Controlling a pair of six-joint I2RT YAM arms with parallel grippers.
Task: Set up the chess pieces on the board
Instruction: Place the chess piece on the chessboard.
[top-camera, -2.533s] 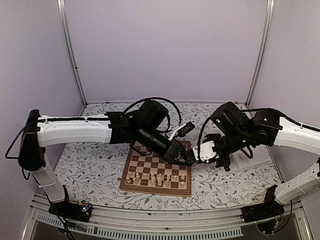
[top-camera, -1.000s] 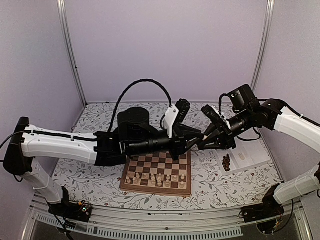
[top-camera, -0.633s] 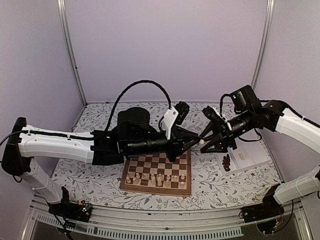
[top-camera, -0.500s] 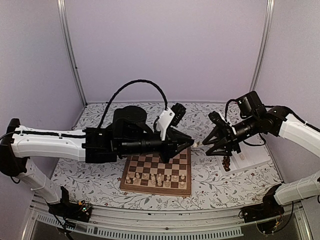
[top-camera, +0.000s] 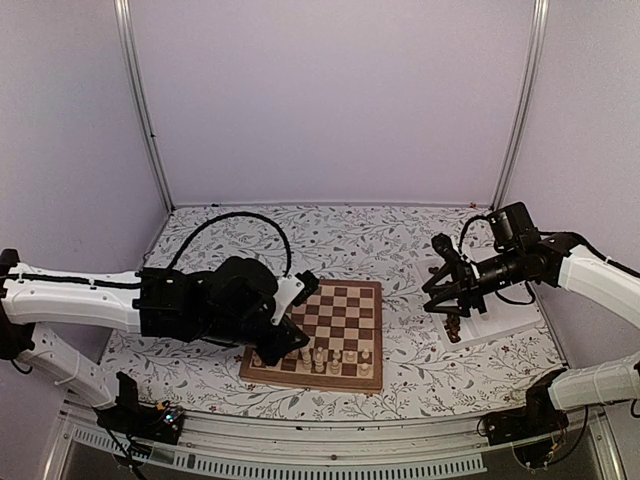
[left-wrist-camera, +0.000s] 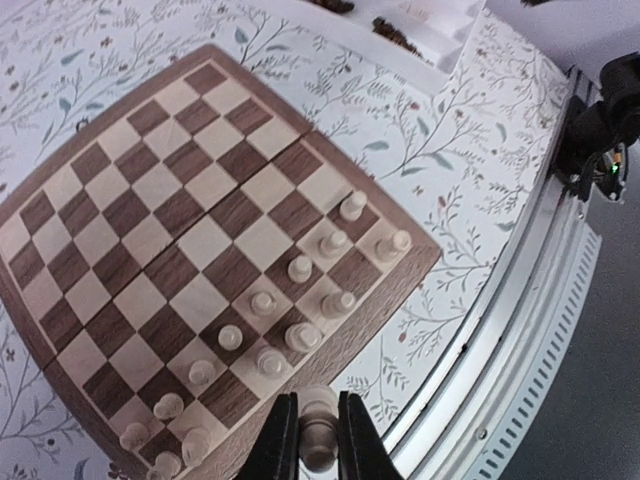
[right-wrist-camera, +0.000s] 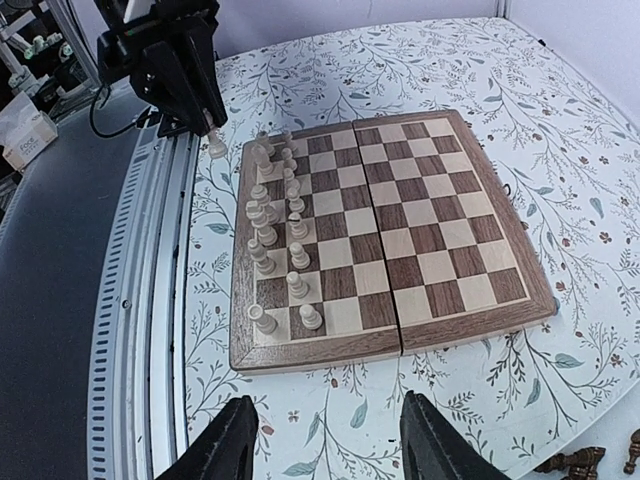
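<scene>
The piece should next be lowered to the left in the wrist view by my left gripper and released, as a vacant dark near-row square (left-wrist-camera: 233, 400) lies below there.
The board (top-camera: 352, 305) lies in the middle of the table, and several pale chess pieces (top-camera: 320, 357) stand on its two near rows. My left gripper (top-camera: 295, 338) hangs over the board's near left corner, shut on a pale chess piece (left-wrist-camera: 318, 405). In the left wrist view that gripper (left-wrist-camera: 312, 420) is above the board's (left-wrist-camera: 150, 230) near border. My right gripper (top-camera: 440, 290) is open and empty, to the right of the board. The right wrist view shows its fingers (right-wrist-camera: 225, 450) wide apart over the cloth beside the board (right-wrist-camera: 420, 230).
A white tray (top-camera: 495, 315) at the right holds several dark chess pieces (top-camera: 453, 328), which also appear in the right wrist view (right-wrist-camera: 575, 462). A metal rail (left-wrist-camera: 530, 300) runs along the table's near edge. The flowered cloth (top-camera: 350, 235) behind the board is bare.
The two grippers met in the air over the board's far right. The right one opened and drew back right. The left arm, with the pale piece, swung down to the board's near left.
</scene>
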